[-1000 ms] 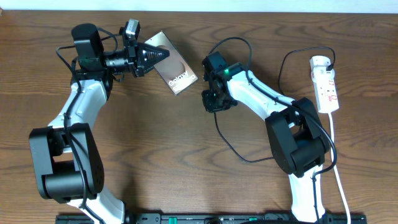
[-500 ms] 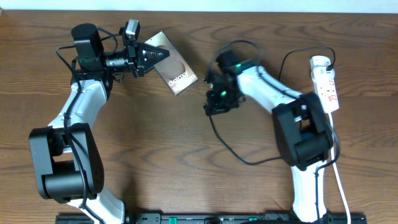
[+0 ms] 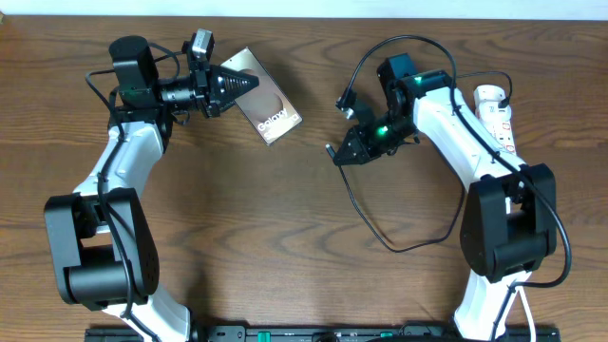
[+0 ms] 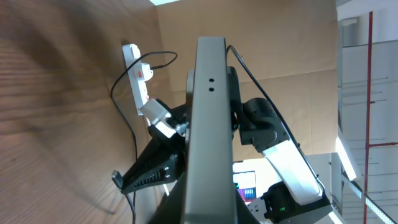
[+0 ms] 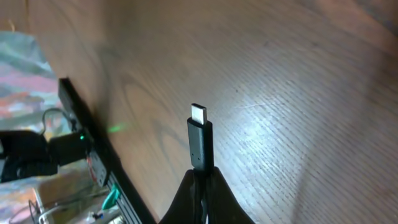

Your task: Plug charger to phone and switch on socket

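Note:
Next I need to lower my right gripper and tip its fingers down onto the bare table under it, since the clear wood leaves the charger connector (image 5: 200, 137) room to lie.
The phone (image 3: 267, 97), pale silver-grey with a shiny face and white lettering, is held off the table by my left gripper (image 3: 249, 84), which is shut on its upper end. In the left wrist view the phone (image 4: 210, 124) shows edge-on between the fingers. My right gripper (image 3: 338, 156) is shut on the charger connector (image 5: 200, 137), whose metal tip sticks out past the fingertips, to the right of the phone and apart from it. The black charger cable (image 3: 380, 233) loops over the table towards the white socket (image 3: 498, 128) at the far right, also in the left wrist view (image 4: 138, 74).
The socket's white cord (image 3: 518, 275) runs down the right edge towards the front. A black rail (image 3: 313, 333) lies along the table's front edge. The right arm's own black cable arcs above its wrist (image 3: 399, 43).
My right arm has lifted and swung up and to the right with the connector, turning the tip to point left towards the phone. The cable loop has shifted right. The left arm and phone have not moved.

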